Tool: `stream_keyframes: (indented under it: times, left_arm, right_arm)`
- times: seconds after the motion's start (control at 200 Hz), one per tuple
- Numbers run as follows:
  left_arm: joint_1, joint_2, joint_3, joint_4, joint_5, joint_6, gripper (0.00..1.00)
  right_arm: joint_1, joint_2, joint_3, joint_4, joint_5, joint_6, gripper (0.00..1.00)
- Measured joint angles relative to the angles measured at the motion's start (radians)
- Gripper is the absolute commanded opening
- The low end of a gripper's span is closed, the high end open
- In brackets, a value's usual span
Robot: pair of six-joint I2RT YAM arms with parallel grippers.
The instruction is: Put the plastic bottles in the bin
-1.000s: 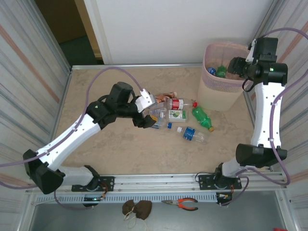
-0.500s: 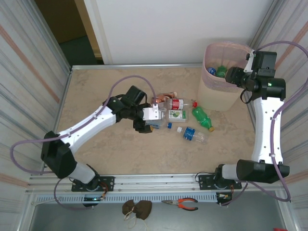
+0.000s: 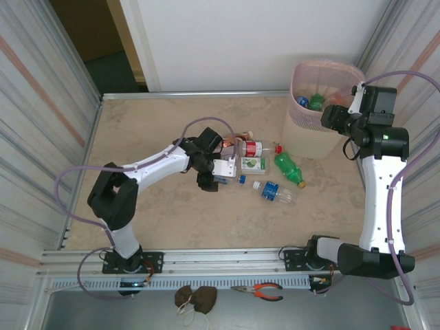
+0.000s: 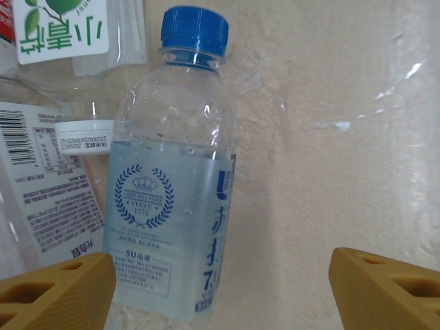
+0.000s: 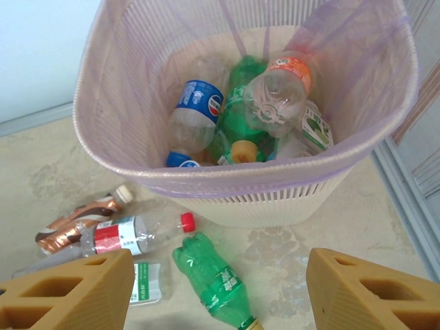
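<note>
The blue-capped bottle lies closer to one finger, so the left gripper should first shift toward the group of bottles, to get down with its fingers on both sides of that bottle's crest-printed label.
My left gripper (image 3: 221,170) is low over the cluster of plastic bottles at mid-table. In the left wrist view it (image 4: 220,289) stands open around a clear bottle with a blue cap (image 4: 180,172) lying on the table, close to the left finger (image 4: 58,289). My right gripper (image 3: 335,117) hovers by the bin (image 3: 309,137), open and holding nothing (image 5: 220,289). The beige, pink-lined bin (image 5: 240,180) holds several bottles. On the table lie a green bottle (image 5: 213,278), a red-labelled bottle (image 5: 130,234) and a brown bottle (image 5: 72,223).
A blue-labelled bottle (image 3: 275,191) lies apart, nearer the front. A flattened green-labelled bottle (image 3: 254,163) sits among the cluster. Striped curtains wall both sides. Pliers (image 3: 259,292) lie on the shelf below the front rail.
The left arm has stretched rightward and lowered onto the bottle cluster, its jaws widening. The right gripper has drawn slightly back toward the front from over the bin.
</note>
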Motion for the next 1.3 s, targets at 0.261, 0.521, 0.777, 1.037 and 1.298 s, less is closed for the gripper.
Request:
stream_keyframes:
  times: [0.261, 0.521, 0.777, 1.037, 1.298]
  left_arm:
    - [0.006, 0.115, 0.088, 0.008, -0.027, 0.0, 0.81]
    - [0.01, 0.179, 0.148, -0.01, -0.043, 0.008, 0.76]
    - [0.017, 0.18, 0.145, -0.036, -0.043, 0.008, 0.73]
    - [0.035, 0.179, 0.083, -0.038, -0.045, -0.003, 0.71]
    - [0.035, 0.164, 0.03, -0.037, -0.045, -0.042, 0.64]
  right_arm:
    - [0.0, 0.0, 0.0, 0.004, -0.003, -0.002, 0.67]
    - [0.0, 0.0, 0.0, 0.004, -0.003, -0.003, 0.67]
    - [0.0, 0.0, 0.0, 0.004, -0.015, -0.006, 0.67]
    - [0.0, -0.001, 0.0, 0.004, -0.031, -0.006, 0.66]
    - [0.0, -0.003, 0.0, 0.004, -0.033, -0.006, 0.65]
